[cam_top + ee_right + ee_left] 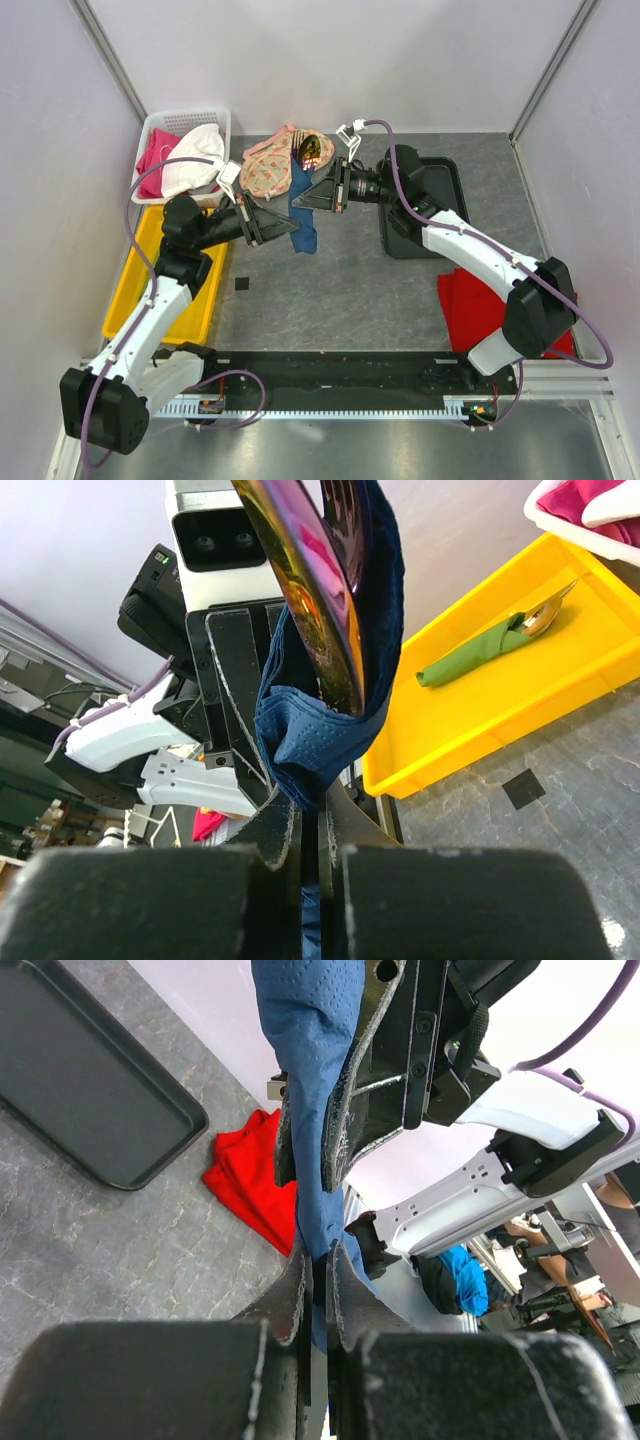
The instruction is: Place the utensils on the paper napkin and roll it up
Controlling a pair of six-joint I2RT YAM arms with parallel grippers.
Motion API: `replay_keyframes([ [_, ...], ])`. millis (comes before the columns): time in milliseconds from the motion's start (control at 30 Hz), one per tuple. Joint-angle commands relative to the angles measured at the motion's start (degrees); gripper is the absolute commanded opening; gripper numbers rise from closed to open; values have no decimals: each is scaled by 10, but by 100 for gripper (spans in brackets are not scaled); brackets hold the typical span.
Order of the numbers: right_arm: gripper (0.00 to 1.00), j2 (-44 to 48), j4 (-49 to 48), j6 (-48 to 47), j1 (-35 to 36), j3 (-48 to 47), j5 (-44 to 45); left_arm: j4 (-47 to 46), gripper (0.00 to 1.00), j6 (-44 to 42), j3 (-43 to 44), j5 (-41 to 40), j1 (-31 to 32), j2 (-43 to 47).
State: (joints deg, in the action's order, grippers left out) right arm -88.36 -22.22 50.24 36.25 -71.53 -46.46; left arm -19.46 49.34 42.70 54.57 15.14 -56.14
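My left gripper should swing left in the top view over the yellow bin below, lower and release this napkin, since the bin holds a rolled one.
The navy-blue paper napkin [305, 238] hangs crumpled above the table between both grippers. My left gripper [288, 228] is shut on its lower part, which passes between the jaws [318, 1260]. My right gripper [300, 198] is shut on a bunched fold [310, 805] just above. In the right wrist view a utensil's shiny gold head [310, 590] lies against the napkin's folds [320, 740]; I cannot tell whether it is wrapped in them. From above, gold utensil heads [312, 150] show by the peach floral fabric [268, 168].
A yellow bin [140, 290] on the left holds a green rolled napkin with a gold utensil [480, 645]. Behind it stands a white basket [185, 125] of cloths. A black tray [445, 180] and a red cloth [470, 310] lie to the right.
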Motion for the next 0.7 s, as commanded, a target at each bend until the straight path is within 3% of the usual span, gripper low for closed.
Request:
replay_keyframes([
  [0,0,5,-40,-2,0,-31,3,-4,2,-10,4,12,0,2],
  [33,3,2,-40,-1,0,-31,-4,-5,2,-13,5,13,0,4],
  [67,24,2,-39,-1,0,-31,-6,-3,2,-20,7,14,0,5],
  [133,44,4,-37,-6,0,-29,-1,21,2,-36,11,19,-5,11],
  [233,63,-1,-21,-14,0,-37,-1,45,2,-54,4,27,-25,23],
  [300,65,-2,-20,-15,0,-38,0,44,2,-55,-1,36,-36,34],
  [400,77,-3,-13,-19,0,-34,4,47,2,-54,-6,39,-53,44],
  [500,97,-3,-2,-27,0,-34,8,37,2,-45,-12,54,-70,47],
  [667,98,-2,38,-51,-3,-41,16,47,2,-53,-17,102,-133,42],
])
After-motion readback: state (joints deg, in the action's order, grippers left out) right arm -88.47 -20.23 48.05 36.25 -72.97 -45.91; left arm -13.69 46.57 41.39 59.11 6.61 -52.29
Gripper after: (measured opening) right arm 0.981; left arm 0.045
